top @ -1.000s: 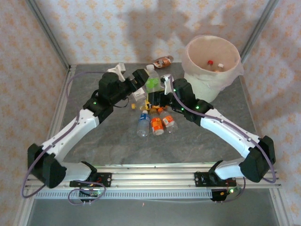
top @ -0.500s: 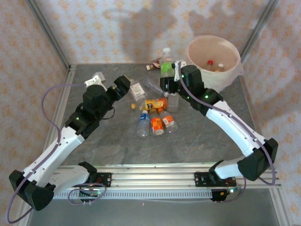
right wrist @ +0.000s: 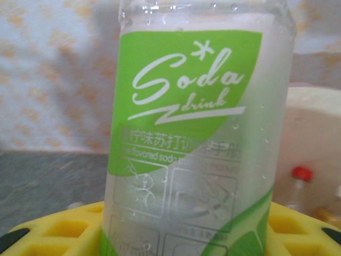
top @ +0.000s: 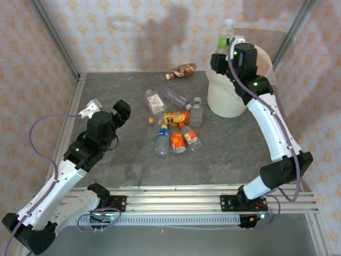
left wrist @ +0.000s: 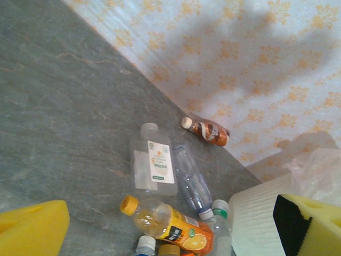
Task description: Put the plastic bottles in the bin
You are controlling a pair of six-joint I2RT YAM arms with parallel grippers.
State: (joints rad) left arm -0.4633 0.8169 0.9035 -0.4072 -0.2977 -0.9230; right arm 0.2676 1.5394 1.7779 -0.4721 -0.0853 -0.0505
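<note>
The bin's opening [top: 262,62] [right wrist: 314,152] is below my right gripper and farther from the pile, so I will next move my right gripper away from the pile, then down to let go of the bottle.
My right gripper [top: 226,55] is shut on a clear plastic bottle with a green "Soda drink" label [top: 226,36] [right wrist: 197,133]. It holds the bottle upright, high over the left rim of the cream-white bin [top: 230,98] [right wrist: 314,133]. Two capped bottles lie inside the bin [right wrist: 301,175]. Several bottles lie on the table's middle: an orange-labelled one [top: 175,118] [left wrist: 173,226], a flat clear one [top: 154,101] [left wrist: 152,165], a crushed clear one [top: 176,97], a green-capped one [top: 196,112], and a brown-red one [top: 181,70] [left wrist: 208,130] at the back. My left gripper [top: 106,108] stands open and holds nothing, left of the pile.
The grey table is walled by patterned panels at the back and sides, with metal posts at the corners. The bin's ribbed wall [left wrist: 261,218] stands close to the right of the green-capped bottle. Bare table lies left of the pile and in front of it.
My right arm lifted the green-labelled bottle from the pile, up and right to the bin's rim. My left arm drew back to the near left, still open.
</note>
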